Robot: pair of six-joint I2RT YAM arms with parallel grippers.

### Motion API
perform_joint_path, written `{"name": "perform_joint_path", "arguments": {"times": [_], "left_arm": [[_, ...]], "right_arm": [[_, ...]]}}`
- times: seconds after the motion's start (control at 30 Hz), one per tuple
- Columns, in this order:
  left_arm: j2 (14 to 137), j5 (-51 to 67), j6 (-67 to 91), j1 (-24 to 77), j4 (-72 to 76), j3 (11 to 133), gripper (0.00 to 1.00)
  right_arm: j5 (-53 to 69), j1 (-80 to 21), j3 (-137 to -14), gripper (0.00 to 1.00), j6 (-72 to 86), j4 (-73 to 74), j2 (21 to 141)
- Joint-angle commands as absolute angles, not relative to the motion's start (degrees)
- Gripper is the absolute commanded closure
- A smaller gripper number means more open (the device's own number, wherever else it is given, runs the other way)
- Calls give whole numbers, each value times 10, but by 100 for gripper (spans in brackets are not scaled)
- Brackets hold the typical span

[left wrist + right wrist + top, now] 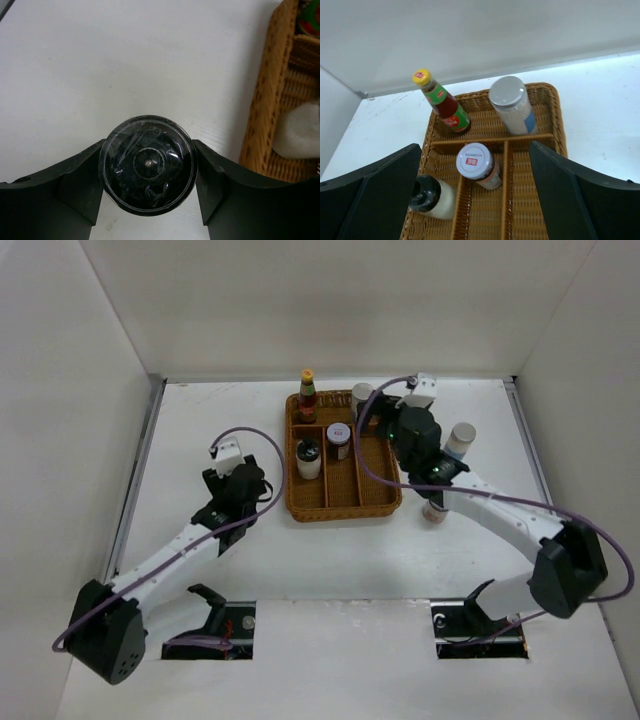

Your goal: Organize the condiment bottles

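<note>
The jar needs to go over the tray's rim as my left gripper lifts, then down into the tray's middle compartment's empty near end point(341, 487), which lies to the gripper's right in the top view.
My left gripper point(146, 200) is shut on a black-lidded jar point(146, 165), standing on the table left of the wicker tray point(260, 100); in the top view the gripper point(243, 483) hides the jar. My right gripper point(480, 200) is open and empty above the tray point(547, 137). In the tray stand a red sauce bottle with a yellow cap point(445, 105), a white shaker with a silver lid point(512, 107), a white-lidded jar point(477, 165) and a black-capped white jar point(432, 197). The top view shows the right gripper point(392, 428) over the tray's right side.
Outside the tray, a white shaker point(460, 440) stands to its right, and another jar point(435, 510) shows partly under my right arm. White walls close in the table at the back and on both sides.
</note>
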State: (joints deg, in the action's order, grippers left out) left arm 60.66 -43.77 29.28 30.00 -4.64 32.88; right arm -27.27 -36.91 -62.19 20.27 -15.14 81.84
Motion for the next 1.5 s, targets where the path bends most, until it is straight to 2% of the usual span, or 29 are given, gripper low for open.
{"name": "perform_joint_path", "arguments": {"times": [0.0,0.07,0.13,0.17,0.23,0.27,0.3,0.37,0.43,0.5,0.57,0.67,0.87,1.03,1.13,1.27,1.47], "left_arm": [[528,-460,260,342,-60,403,72],[511,-454,232,381,-83,454,72],[510,-447,209,427,-98,502,72],[517,-442,204,456,-98,525,72],[537,-431,203,495,-90,554,72],[554,-424,202,514,-79,568,72],[574,-416,200,528,-64,578,72],[617,-396,191,544,-23,591,72],[662,-374,185,549,15,602,72],[706,-360,184,545,46,610,72],[743,-352,183,542,75,614,72],[796,-339,179,530,124,613,72],[873,-333,179,518,149,620,72],[925,-333,185,515,177,592,68],[940,-333,188,519,199,572,62],[958,-340,189,525,214,555,49],[928,-340,188,534,220,534,1]], "right_arm": [[-286,-362,-566,5,247,-166,765],[-301,-356,-523,9,253,-164,723],[-324,-351,-470,18,255,-156,666],[-332,-348,-451,25,255,-153,645],[-353,-334,-409,52,264,-134,590],[-362,-327,-391,62,274,-118,564],[-371,-319,-376,69,284,-102,538],[-388,-302,-355,73,294,-70,501],[-401,-290,-344,70,297,-34,476],[-412,-283,-333,55,307,-4,459],[-427,-283,-321,35,318,10,451],[-432,-279,-308,18,323,15,454],[-448,-261,-314,3,327,57,496],[-447,-264,-310,0,367,105,523],[-423,-264,-303,0,377,117,531],[-396,-264,-299,3,380,113,537],[-386,-279,-288,17,403,103,561]]}}
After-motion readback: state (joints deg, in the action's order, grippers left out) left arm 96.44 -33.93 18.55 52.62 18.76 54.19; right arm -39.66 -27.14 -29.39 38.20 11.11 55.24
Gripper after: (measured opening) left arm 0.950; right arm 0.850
